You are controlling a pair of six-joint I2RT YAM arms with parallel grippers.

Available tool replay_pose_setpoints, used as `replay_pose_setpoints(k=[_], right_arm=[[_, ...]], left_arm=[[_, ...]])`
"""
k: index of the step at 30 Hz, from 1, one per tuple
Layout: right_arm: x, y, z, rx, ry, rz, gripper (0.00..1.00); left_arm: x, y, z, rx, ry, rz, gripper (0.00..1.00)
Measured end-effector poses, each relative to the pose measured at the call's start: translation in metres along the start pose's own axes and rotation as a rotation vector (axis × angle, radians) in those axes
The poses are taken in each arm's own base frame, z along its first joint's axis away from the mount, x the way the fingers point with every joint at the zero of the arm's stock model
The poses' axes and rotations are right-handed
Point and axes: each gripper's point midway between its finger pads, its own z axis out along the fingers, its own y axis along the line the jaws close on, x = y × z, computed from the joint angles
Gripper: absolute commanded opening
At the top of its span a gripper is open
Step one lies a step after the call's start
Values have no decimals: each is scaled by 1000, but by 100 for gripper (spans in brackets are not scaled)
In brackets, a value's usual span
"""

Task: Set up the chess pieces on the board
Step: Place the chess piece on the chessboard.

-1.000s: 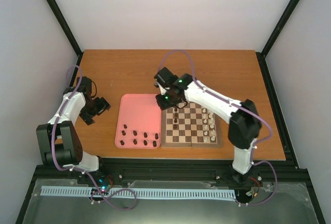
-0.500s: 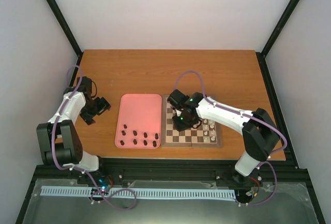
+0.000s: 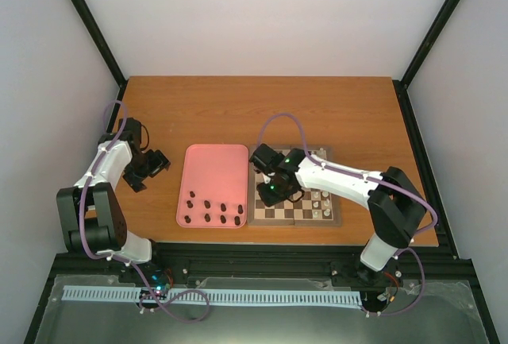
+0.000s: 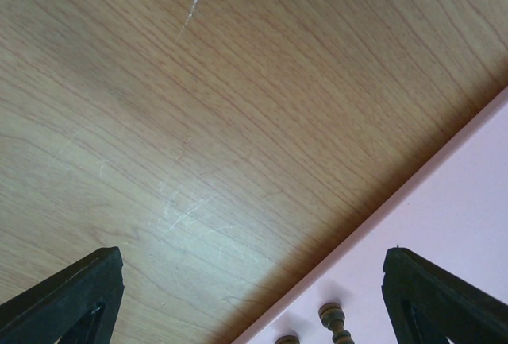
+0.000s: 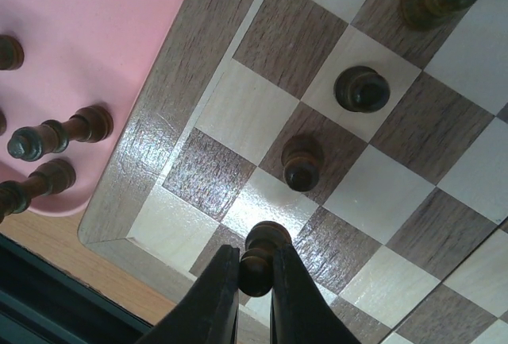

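Note:
The pawn point(image 5: 259, 258) comes down from my right gripper onto the light square point(image 5: 271, 204) next and is released beside the nearest standing dark piece, since that empty square continues the row of dark pawns.
The board point(image 3: 294, 222) lies right of the pink tray point(image 3: 213, 165). My right gripper point(image 3: 268, 198) hangs over the board's near-left corner point(image 5: 151, 149), shut on a dark pawn point(image 5: 259, 258) by its head. Whether the pawn's base touches the board I cannot tell. Three dark pieces point(image 5: 302, 161) stand in the second file from the tray side, in line with the held pawn. Several dark chess pieces point(image 3: 210, 209) lie in the near part of the tray, some of these pieces point(image 5: 55, 139) showing in the right wrist view. My left gripper point(image 3: 152, 164) point(image 4: 250, 258) is open over bare wood, left of the tray.
Cream-white pieces point(image 3: 321, 197) stand along the board's right side. The tray's rim point(image 4: 413, 177) runs just right of my left gripper, with two pieces point(image 4: 333, 318) lying inside it. The table's front edge point(image 3: 302, 242) is close in front of the board.
My right arm has swung from the board's far-left corner toward the near-left corner, carrying the dark pawn. The left arm has not moved.

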Motion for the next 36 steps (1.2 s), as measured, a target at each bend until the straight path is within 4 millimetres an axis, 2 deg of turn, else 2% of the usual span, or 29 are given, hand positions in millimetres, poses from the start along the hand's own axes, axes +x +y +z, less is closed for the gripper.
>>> replay_pose_setpoints(k=[20, 24, 31, 36], right_arm=[[2, 0, 21, 4, 34, -22, 10], [2, 1, 21, -4, 36, -23, 14], [3, 2, 22, -9, 43, -26, 15], [4, 3, 22, -15, 48, -26, 26]], left_arm=[[0, 0, 0, 1, 0, 1, 100], [0, 0, 0, 2, 1, 1, 100], [0, -1, 0, 3, 2, 3, 100], [1, -1, 0, 6, 4, 3, 100]])
